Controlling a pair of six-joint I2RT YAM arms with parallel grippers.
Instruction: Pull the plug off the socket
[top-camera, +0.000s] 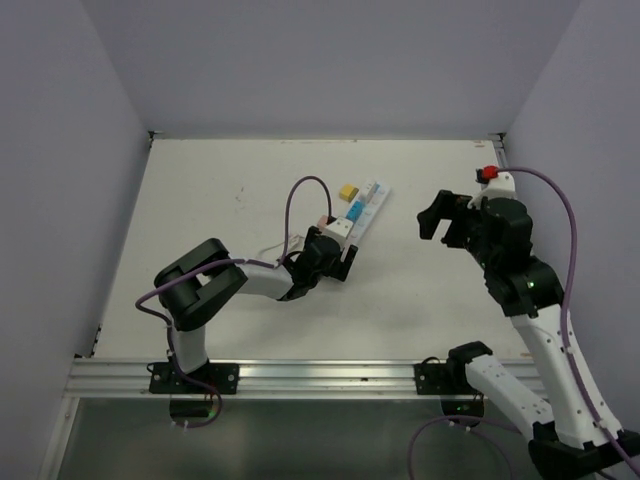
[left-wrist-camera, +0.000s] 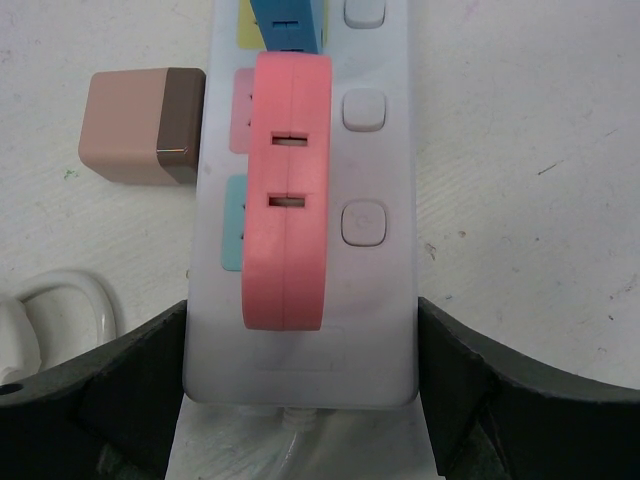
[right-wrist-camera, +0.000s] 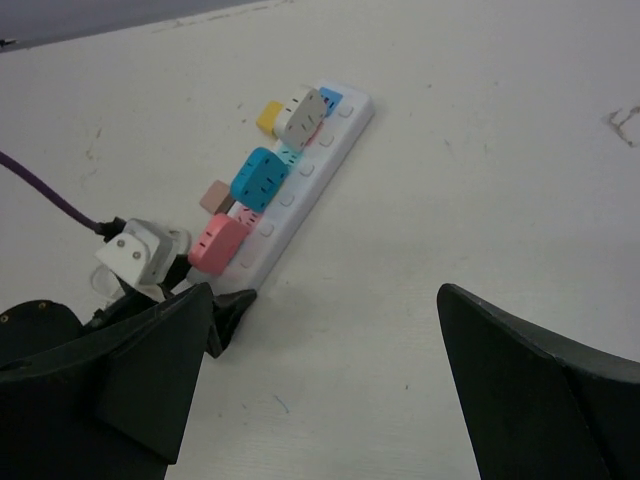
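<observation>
The grey-white plug (top-camera: 369, 189) (right-wrist-camera: 302, 115) is below my right gripper, to its left in the top view. My right gripper will next swing and turn over the power strip and go down onto the plug.
The socket (left-wrist-camera: 380, 300) is a long white power strip lying diagonally mid-table (top-camera: 364, 210), also seen in the right wrist view (right-wrist-camera: 300, 185). Several plugs sit in it: a pink plug (left-wrist-camera: 287, 190) nearest its cord end, then a blue plug (right-wrist-camera: 260, 177), then a grey-white plug (right-wrist-camera: 302, 115). My left gripper (left-wrist-camera: 300, 350) straddles the strip's cord end, with one black finger against each long side, just below the pink plug. My right gripper (top-camera: 432, 215) hangs open to the right of the strip, above bare table, holding nothing.
A brown-and-tan cube (left-wrist-camera: 140, 125) lies loose on the table left of the strip, and a yellow block (top-camera: 347, 190) sits by its far end. The strip's looped white cord (left-wrist-camera: 60, 300) lies beside my left fingers. Grey walls close in the table's left, back and right sides.
</observation>
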